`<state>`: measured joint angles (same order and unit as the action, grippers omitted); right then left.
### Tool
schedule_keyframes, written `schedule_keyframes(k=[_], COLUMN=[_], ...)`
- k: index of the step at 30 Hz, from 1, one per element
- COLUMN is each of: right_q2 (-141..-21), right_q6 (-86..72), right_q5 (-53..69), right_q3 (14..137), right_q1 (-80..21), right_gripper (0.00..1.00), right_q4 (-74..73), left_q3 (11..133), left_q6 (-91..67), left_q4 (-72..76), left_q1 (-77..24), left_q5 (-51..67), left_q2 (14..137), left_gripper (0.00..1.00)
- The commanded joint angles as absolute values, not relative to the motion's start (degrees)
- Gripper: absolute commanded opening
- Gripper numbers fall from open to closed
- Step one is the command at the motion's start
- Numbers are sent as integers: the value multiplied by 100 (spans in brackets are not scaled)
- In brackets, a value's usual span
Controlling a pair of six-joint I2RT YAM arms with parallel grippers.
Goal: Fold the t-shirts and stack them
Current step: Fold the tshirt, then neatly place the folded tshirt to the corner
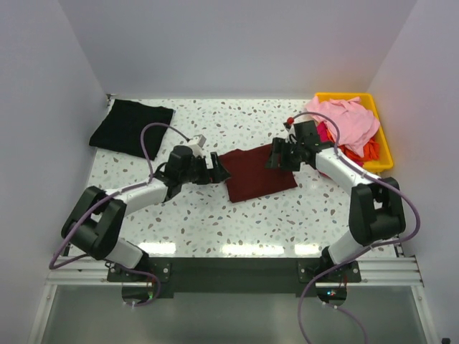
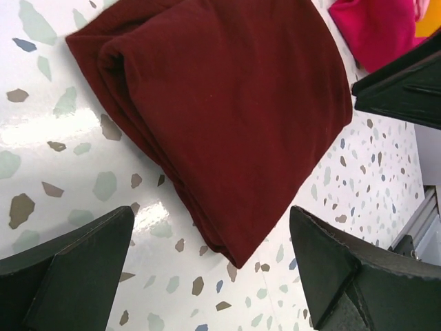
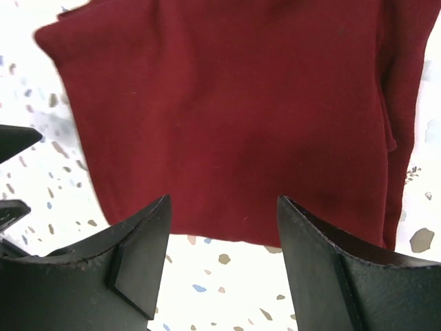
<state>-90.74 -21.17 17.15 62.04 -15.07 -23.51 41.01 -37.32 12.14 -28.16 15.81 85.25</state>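
Note:
Next, my left gripper lowers toward the right in the top view onto the maroon t-shirt's near corner (image 1: pixel 233 196) (image 2: pixel 231 245), because that corner points between its open fingers.
A folded dark maroon t-shirt (image 1: pixel 257 175) lies flat in the middle of the table, also filling the left wrist view (image 2: pixel 227 110) and the right wrist view (image 3: pixel 234 117). My left gripper (image 1: pixel 219 170) hovers at its left edge, open, nothing between the fingers (image 2: pixel 83 269). My right gripper (image 1: pixel 277 157) sits at the shirt's far right corner, open and empty, its fingers (image 3: pixel 138 255) reaching in over the cloth past its edge. A folded black t-shirt (image 1: pixel 131 127) rests at the back left. Pink (image 1: pixel 346 119), magenta and orange shirts lie heaped in the bin.
A yellow plastic bin (image 1: pixel 382 143) stands at the back right against the wall. White walls close in the table on three sides. The magenta cloth (image 2: pixel 375 27) shows at the top right of the left wrist view, with the other gripper's dark body (image 2: pixel 406 83) beside it.

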Motion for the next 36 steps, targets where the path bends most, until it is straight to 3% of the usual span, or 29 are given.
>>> schedule_keyframes(k=[1, 16, 36], right_q2=[-9289, -9475, -9606], right_q6=[-2153, -2303, -2373], right_q5=[1723, 1670, 1696], right_q3=[6100, 5871, 5625], right_q1=[-1512, -1512, -1512], right_gripper=[66, 65, 65], right_q4=[-2083, -1977, -1899], left_q3=[3719, 3366, 3418], left_q6=[-4033, -4780, -5563], left_q4=[2598, 4727, 5783], left_q1=[-2812, -2812, -3075], left_q5=[1933, 2496, 2268], left_q2=[8718, 10150, 11408], left_gripper=[100, 100, 100])
